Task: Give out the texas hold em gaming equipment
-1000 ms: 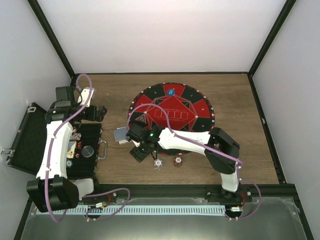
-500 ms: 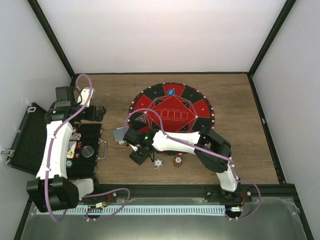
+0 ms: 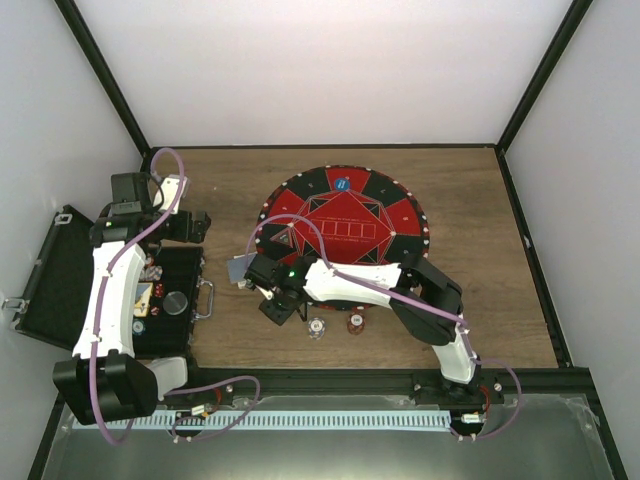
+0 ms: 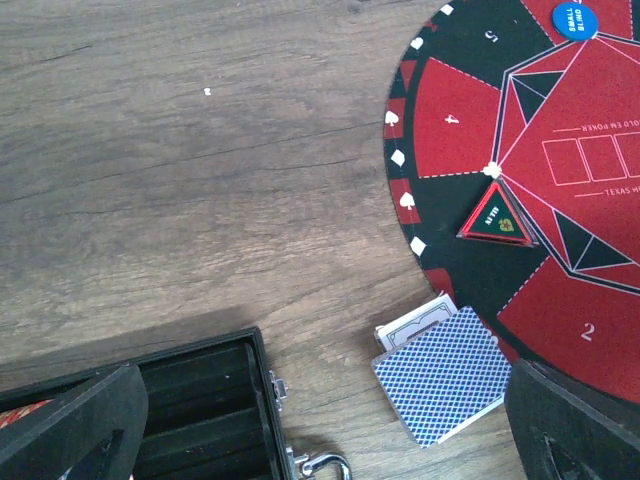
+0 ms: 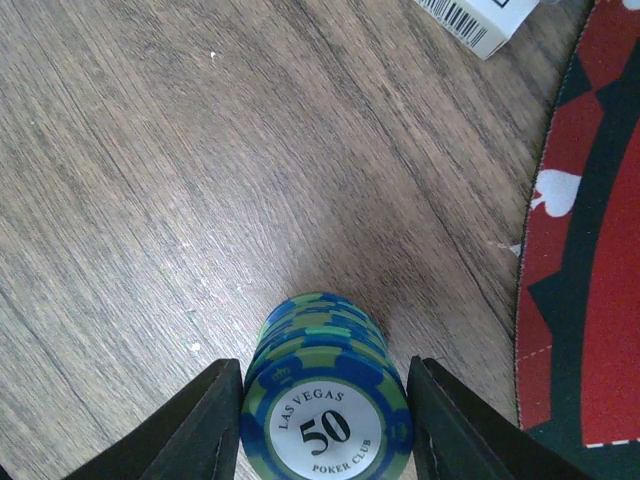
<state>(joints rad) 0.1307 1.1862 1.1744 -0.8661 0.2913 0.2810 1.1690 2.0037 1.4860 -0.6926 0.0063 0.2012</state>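
My right gripper lifts the chips next, carries them outward and lowers them to release, since the bare red sector by the triangular marker (image 3: 291, 257) lies outward of it.
A stack of blue-and-green poker chips (image 5: 325, 400), its top one marked 50, stands on the wood just left of the round red-and-black poker mat (image 5: 590, 250). My right gripper (image 5: 322, 365) has its jaws close against both sides of the stack. From above, that gripper (image 3: 272, 305) hides the stack. Blue-backed playing cards (image 4: 445, 375) (image 3: 238, 268) lie by the mat's left edge. A blue marker disc (image 3: 342, 184) (image 4: 574, 19) sits on the mat's far sector. My left gripper (image 4: 320, 440) (image 3: 195, 225) hangs open and holds nothing, above the case's edge.
The open black case (image 3: 170, 290) (image 4: 190, 400) lies at the left with chips in it. Two small chip piles (image 3: 316, 328) (image 3: 355, 322) stand in front of the mat (image 3: 345, 225). A green triangular marker (image 4: 497, 215) rests on the mat. A white barcoded corner (image 5: 480, 20) lies beyond the stack.
My right gripper has slid a little to the left and its jaws have narrowed onto the chip stack. The left arm has not moved.
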